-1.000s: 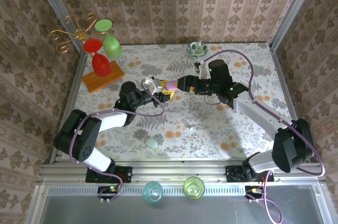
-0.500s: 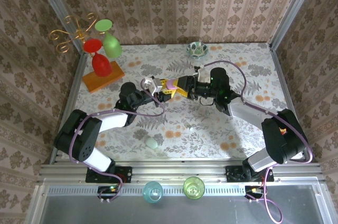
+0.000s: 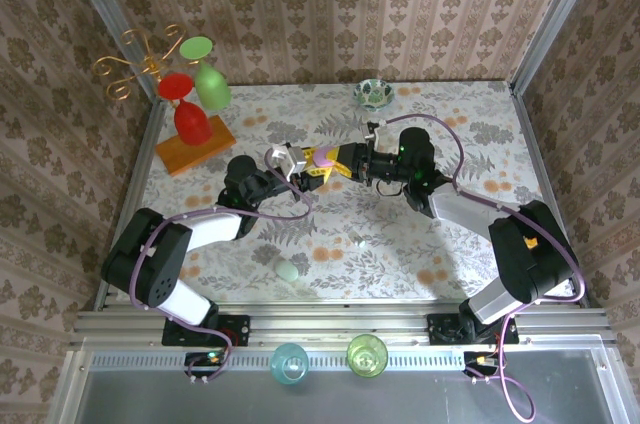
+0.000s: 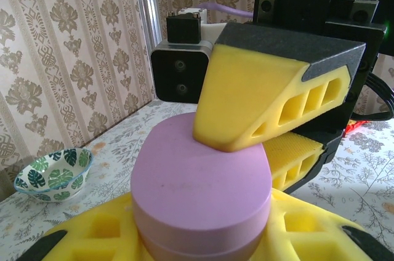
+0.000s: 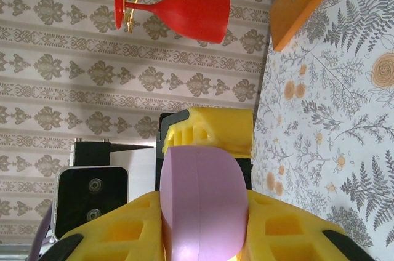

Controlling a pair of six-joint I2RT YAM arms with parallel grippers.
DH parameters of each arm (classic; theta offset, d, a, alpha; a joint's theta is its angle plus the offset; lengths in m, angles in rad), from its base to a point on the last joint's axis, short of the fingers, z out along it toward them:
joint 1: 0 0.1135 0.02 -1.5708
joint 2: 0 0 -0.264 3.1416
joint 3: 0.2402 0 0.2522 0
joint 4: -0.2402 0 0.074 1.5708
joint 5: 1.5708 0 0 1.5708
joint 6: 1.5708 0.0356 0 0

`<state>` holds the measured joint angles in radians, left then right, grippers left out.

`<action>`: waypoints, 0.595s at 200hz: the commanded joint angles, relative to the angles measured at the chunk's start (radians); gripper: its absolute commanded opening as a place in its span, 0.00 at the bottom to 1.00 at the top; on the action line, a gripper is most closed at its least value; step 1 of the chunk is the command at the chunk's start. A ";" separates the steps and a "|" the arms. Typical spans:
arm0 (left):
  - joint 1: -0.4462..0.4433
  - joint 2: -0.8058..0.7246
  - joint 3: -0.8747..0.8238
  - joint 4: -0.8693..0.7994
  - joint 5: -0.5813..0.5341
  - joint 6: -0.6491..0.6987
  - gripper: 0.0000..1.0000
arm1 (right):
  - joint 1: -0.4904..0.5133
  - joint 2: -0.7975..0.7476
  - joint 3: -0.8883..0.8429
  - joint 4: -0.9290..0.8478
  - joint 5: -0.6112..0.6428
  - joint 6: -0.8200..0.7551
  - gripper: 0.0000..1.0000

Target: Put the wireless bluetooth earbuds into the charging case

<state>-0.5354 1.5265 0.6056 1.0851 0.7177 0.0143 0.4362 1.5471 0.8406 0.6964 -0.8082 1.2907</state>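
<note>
The robot's right gripper will next tilt downward, lower the closed lilac charging case (image 3: 322, 156) onto the tabletop and release it there, since the tabletop is clear below the gripper.
The lilac charging case (image 3: 322, 156) is held closed above the middle of the table. My left gripper (image 3: 303, 166) is shut on it from the left, and its yellow fingers (image 4: 80, 236) hug the lower half of the case (image 4: 203, 181). My right gripper (image 3: 336, 160) comes from the right and is shut on the same case (image 5: 203, 205); one of its fingers (image 4: 258, 95) presses on the lid. A tiny whitish earbud (image 3: 357, 239) lies on the table in front of both grippers.
A pale green pebble-like case (image 3: 288, 270) lies near the front edge. A wooden stand (image 3: 195, 152) with a red glass (image 3: 190, 114) and a green one (image 3: 212, 84) is at the back left. A patterned bowl (image 3: 372, 93) sits at the back. Two cups (image 3: 290, 362) stand on the front rail.
My right gripper has moved left to the lilac case and closed its fingers on it. The left gripper has kept its hold and place.
</note>
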 commanded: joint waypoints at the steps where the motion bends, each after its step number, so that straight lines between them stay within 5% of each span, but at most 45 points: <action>1: -0.007 -0.034 0.019 -0.016 0.026 0.012 0.40 | -0.008 -0.006 0.002 -0.027 0.014 -0.049 0.18; 39: 0.006 -0.069 -0.005 -0.123 -0.001 0.086 0.77 | -0.041 -0.020 0.024 -0.234 0.121 -0.213 0.18; 119: 0.017 -0.140 -0.104 -0.297 -0.110 0.171 0.99 | -0.062 0.233 0.225 -0.483 0.402 -0.447 0.18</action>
<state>-0.5220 1.4162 0.5339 0.8413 0.6575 0.1482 0.3767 1.6917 0.9939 0.2993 -0.5255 0.9352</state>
